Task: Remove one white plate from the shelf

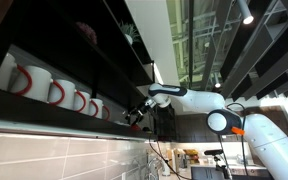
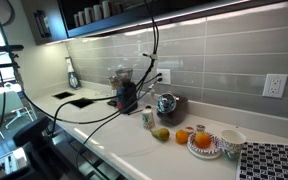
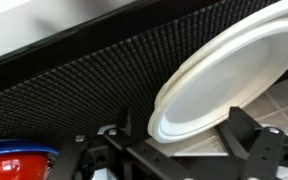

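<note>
The lower rim of the white plate already lies between the robot's open fingers, so the gripper will next stay in place and close both fingers onto that rim.
In the wrist view a white plate [image 3: 234, 70] stands tilted against the black mesh surface of the shelf [image 3: 74, 80]. My gripper [image 3: 184, 140] is open, with its two black fingers either side of the plate's lower rim. The right finger overlaps the rim; the left finger stands clear of it. In an exterior view the arm reaches up to the long black shelf [image 1: 74, 60] and the gripper [image 1: 136, 116] is at its lower tier, past a row of mugs. The plate is too small to make out there. The shelf also shows in an exterior view [image 2: 94, 14], above the counter.
White mugs with red handles [image 1: 54, 90] line the shelf next to the gripper. A red and blue bowl [image 3: 19, 155] sits left of the fingers. Below are a white counter [image 2: 134, 140] with fruit, cups and hanging cables.
</note>
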Robot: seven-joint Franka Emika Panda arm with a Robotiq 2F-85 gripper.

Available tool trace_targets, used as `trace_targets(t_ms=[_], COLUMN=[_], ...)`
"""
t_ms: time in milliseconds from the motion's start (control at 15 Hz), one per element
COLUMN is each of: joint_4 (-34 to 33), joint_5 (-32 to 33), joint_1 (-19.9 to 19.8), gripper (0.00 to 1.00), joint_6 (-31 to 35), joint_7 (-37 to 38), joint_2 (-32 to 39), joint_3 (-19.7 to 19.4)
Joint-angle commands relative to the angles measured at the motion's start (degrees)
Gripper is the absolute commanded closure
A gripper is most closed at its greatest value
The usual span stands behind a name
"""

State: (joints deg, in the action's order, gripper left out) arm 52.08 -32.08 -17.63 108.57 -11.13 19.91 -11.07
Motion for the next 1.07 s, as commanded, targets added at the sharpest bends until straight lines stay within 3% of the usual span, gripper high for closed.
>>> trace_targets(t_ms=[0,133,333,533,1000], joint_4=[-5.12,-5.80,-6.15,-6.19,-5.72], joint_5=[-1.68,-1.78,-1.88,-2.33,-4.73], joint_1=[-1.07,-1.10,-1.12,-1.35,-2.61], gripper=[0.00,0.00,0.15,0.47,0.97], joint_6=[-2.34,-2.51,-2.62,-2.46,-1.34], joint_7=[-0.33,-0.23,0.09,0.38,0.63], joint_2=[3.23,3.88,4.55,4.83,3.70], joint_3=[0.74,0.90,1.15,1.27,1.13])
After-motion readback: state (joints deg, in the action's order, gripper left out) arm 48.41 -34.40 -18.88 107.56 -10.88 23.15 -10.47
